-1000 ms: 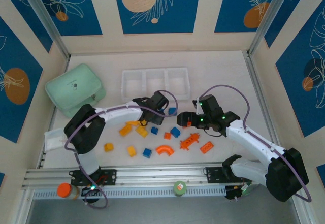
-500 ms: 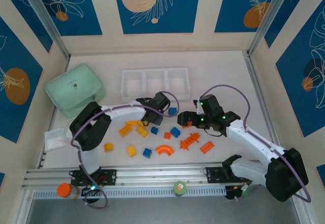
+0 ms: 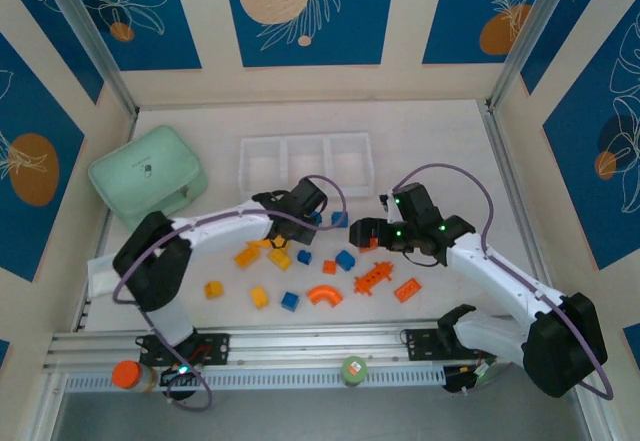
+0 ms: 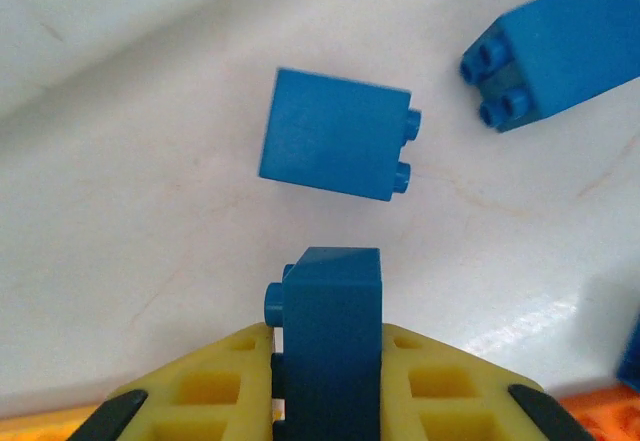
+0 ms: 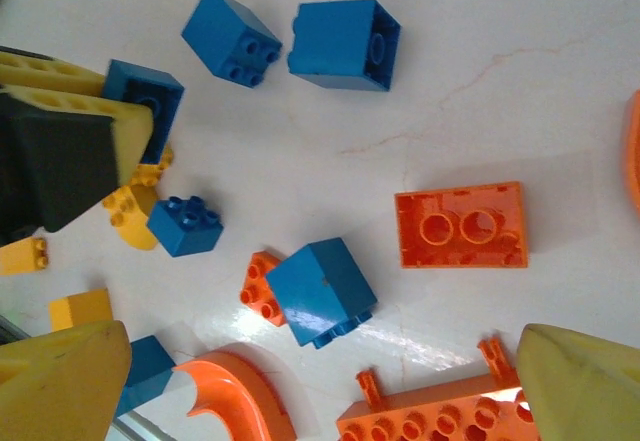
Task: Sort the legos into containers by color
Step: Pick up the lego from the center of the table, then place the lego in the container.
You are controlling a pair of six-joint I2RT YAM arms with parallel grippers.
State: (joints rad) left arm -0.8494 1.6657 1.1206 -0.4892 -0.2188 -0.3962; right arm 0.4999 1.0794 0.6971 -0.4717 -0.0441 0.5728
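I need to move my left gripper outward and over the tray section nearest the mint-green case to let go of the blue brick, because that section is empty.
My left gripper (image 4: 330, 351) is shut on a blue brick (image 4: 335, 301), held just above the table with two more blue bricks (image 4: 335, 133) lying ahead of it. In the top view the left gripper (image 3: 298, 213) hovers below the translucent three-compartment tray (image 3: 243, 166). My right gripper (image 3: 364, 233) is open over the scattered pile, nothing between its fingers (image 5: 70, 381). Under it lie a blue brick (image 5: 320, 289), a small orange brick (image 5: 258, 286), an orange arch (image 5: 235, 401), a flat orange brick (image 5: 460, 224) and the long studded orange piece (image 5: 440, 419).
Yellow bricks (image 3: 247, 255) lie left of the pile and blue ones (image 3: 345, 259) in its middle. A mint-green soft case (image 3: 148, 176) sits at the left, beside the tray. Walls close the table on three sides; a metal rail (image 3: 300, 346) runs along the near edge.
My left gripper has risen and moved slightly toward the tray with the blue brick in it, its elbow swinging left. The right arm has hardly moved.
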